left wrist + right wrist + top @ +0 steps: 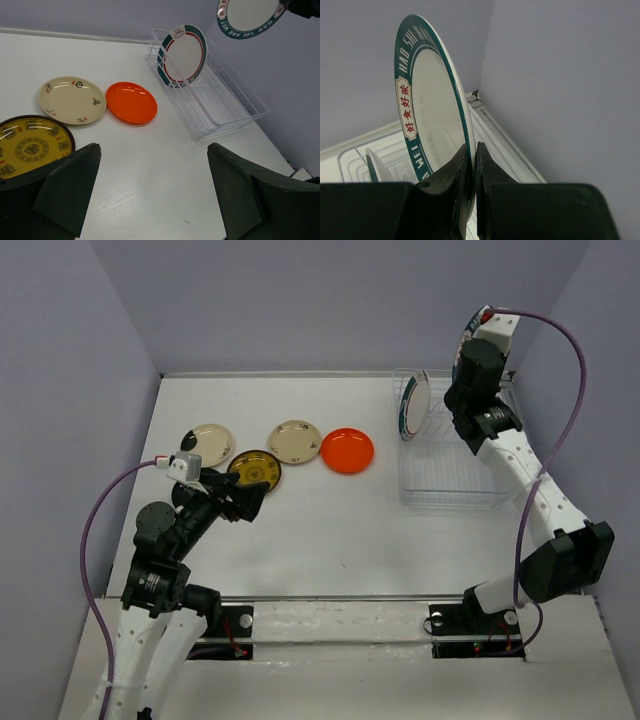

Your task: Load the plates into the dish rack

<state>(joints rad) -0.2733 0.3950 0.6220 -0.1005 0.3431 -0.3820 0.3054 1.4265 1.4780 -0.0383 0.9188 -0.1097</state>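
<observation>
The right gripper should next move toward the standing teal-rimmed plate and lower the white plate upright beside it, as the rack is empty there.
My right gripper (472, 150) is shut on the rim of a white plate with a teal lettered rim (427, 115), held upright, high above the dish rack (455, 475). One teal-rimmed plate (413, 405) stands in the rack's far left slot. On the table lie two cream plates (211, 440) (295, 441), an amber-yellow plate (254, 469) and an orange-red plate (347, 450). My left gripper (250, 502) hangs open just in front of the amber plate (32, 147), nothing between its fingers.
The rack (220, 105) sits against the right wall near the back corner. Grey walls close in the table on the left, back and right. A purple cable loops from each arm.
</observation>
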